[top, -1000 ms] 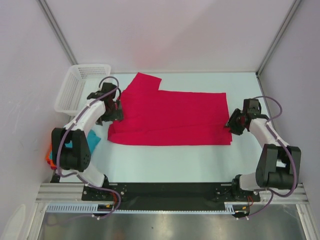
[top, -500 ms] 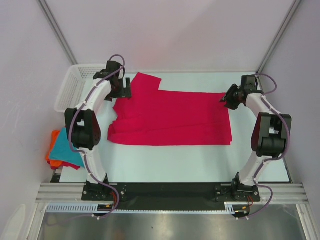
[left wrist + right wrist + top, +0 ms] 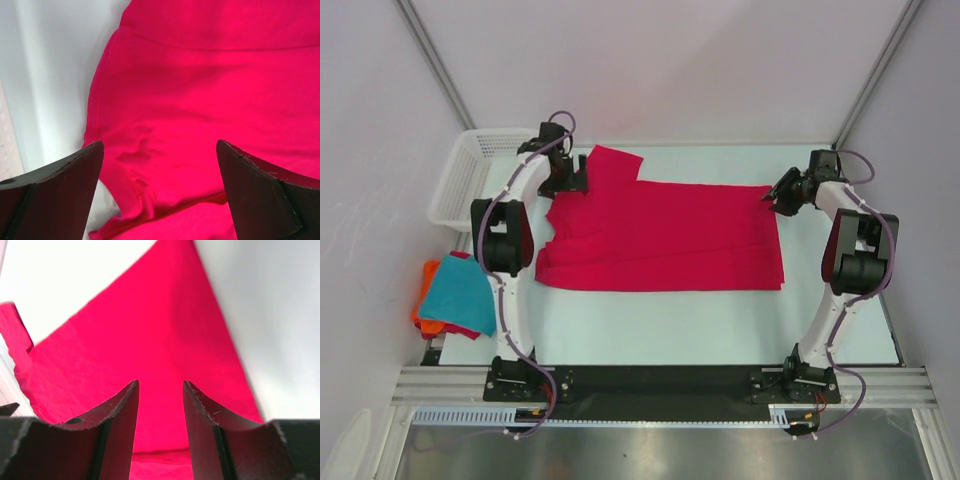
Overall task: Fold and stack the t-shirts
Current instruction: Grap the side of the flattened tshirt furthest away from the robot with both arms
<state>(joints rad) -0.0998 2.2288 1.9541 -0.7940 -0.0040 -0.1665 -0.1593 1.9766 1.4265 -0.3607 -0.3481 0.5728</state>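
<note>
Next, my left gripper shifts left and up in the wrist view to close on the crimson edge (image 3: pixel 110 56) beside the seam, since it lies that way.
The large crimson-pink t-shirt (image 3: pixel 660 235) lies spread flat in the middle of the table, one sleeve pointing to the far left. My left gripper (image 3: pixel 576 182) hovers at the shirt's far left part, jaws wide open and empty; in the left wrist view (image 3: pixel 159 150) the crimson cloth (image 3: pixel 200 90) with a small wrinkled hem lies below it. My right gripper (image 3: pixel 770 198) is at the shirt's far right corner, jaws a little apart and empty; the right wrist view (image 3: pixel 160 384) shows the cloth (image 3: pixel 150 330) beyond the tips. The teal t-shirt (image 3: pixel 460 295) lies on the orange one (image 3: pixel 419 318) at the left edge.
A white mesh basket (image 3: pixel 485 165) stands at the far left, just beside my left arm. Metal frame posts rise at the far corners. White walls close in both sides. Bare table (image 3: pixel 660 325) runs along the near side of the crimson shirt.
Both arms have swung from the shirt's sides to its far corners. The left arm no longer covers the teal and orange shirts. The crimson shirt has not moved.
</note>
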